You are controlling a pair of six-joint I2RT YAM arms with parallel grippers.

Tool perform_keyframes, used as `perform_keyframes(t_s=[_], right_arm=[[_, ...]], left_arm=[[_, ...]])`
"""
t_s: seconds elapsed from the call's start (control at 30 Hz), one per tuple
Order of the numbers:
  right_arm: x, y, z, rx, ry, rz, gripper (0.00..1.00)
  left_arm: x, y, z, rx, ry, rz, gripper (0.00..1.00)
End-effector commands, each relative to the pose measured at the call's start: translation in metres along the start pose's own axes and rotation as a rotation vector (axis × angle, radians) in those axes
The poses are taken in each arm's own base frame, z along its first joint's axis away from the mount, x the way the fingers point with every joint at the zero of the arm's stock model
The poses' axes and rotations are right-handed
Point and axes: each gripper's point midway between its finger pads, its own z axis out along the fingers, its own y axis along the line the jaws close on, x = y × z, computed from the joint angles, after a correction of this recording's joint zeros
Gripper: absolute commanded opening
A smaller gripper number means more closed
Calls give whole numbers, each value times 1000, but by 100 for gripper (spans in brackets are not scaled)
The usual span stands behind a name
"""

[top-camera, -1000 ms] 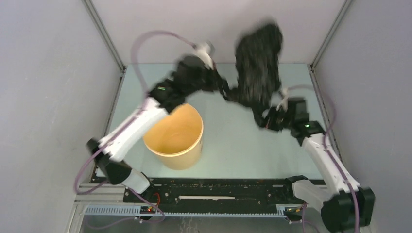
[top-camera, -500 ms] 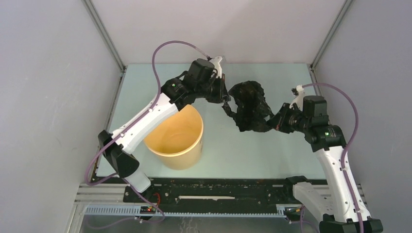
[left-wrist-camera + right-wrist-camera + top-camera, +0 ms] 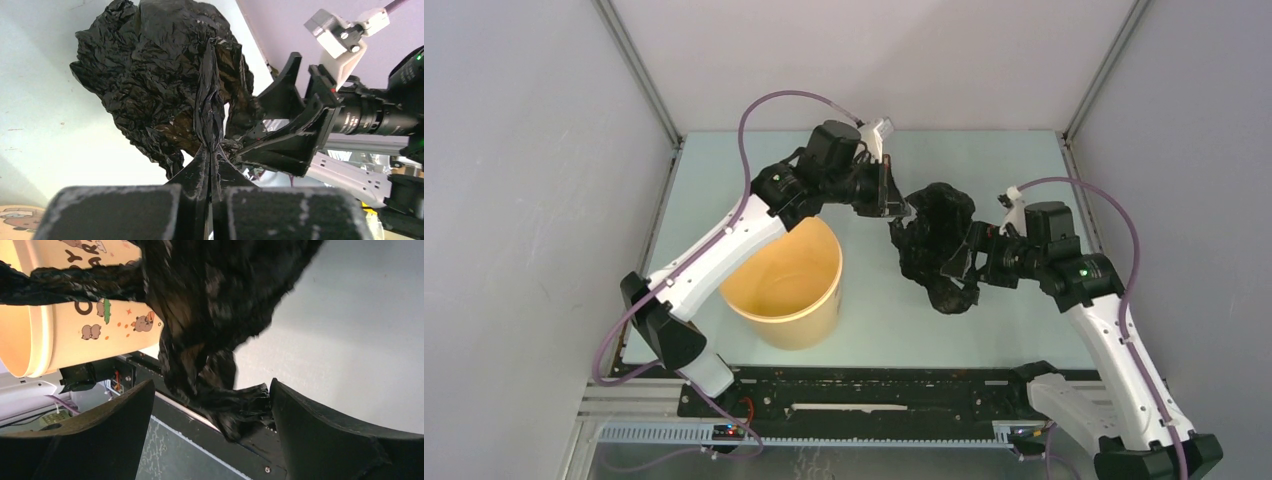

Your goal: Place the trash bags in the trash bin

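Note:
My right gripper is open, and only the bag's ragged lower end hangs between its fingers. Next it will move past that end onto the bag's fuller folds and close.
The trash bag (image 3: 932, 245) is a crinkled, glossy black wad hanging over the table, to the right of the trash bin (image 3: 810, 322), a yellow-orange bucket with cartoon prints. My left gripper (image 3: 902, 212) is shut on a pinched fold at the bag's upper left. In the left wrist view the fold (image 3: 212, 107) runs straight into that gripper's (image 3: 214, 150) closed tips. My right gripper (image 3: 960, 268) stands open at the bag's lower right. In the right wrist view the bag's (image 3: 215, 300) ragged lower end hangs between that gripper's (image 3: 212, 386) spread fingers, and the bin (image 3: 75, 325) lies behind.
Grey walls enclose the pale green table (image 3: 1024, 170) on three sides. The black base rail (image 3: 874, 390) runs along the near edge. The left arm (image 3: 724, 245) reaches over the bin's far rim. The bin's inside shows nothing in it.
My right gripper has opened and let go of the bag. The bag, flung high a second ago, has dropped into a wad hanging from the left gripper. The right arm has shifted left.

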Motion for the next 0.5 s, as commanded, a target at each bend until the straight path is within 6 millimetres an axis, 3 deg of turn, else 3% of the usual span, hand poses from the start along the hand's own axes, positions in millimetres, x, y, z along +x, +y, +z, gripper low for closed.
perform_keyframes(t_s=[0.0,0.13,0.2,0.33,0.47], right_arm=[[-27,11,8,21,-122,-13,94],[-34,-30,20,241,-179,43,90],[-28,-40,30,264,-161,54,81],[-9,-56,53,261,-142,95,42],[-10,-82,87,304,-168,140,6]], left_arm=[[-7,-27,-19,95,-36,-9,0],[-6,-28,-22,101,-39,-17,0],[-2,-24,-22,87,-39,-23,0],[15,10,-11,-33,-19,-57,0],[35,76,18,-237,37,-145,0]])
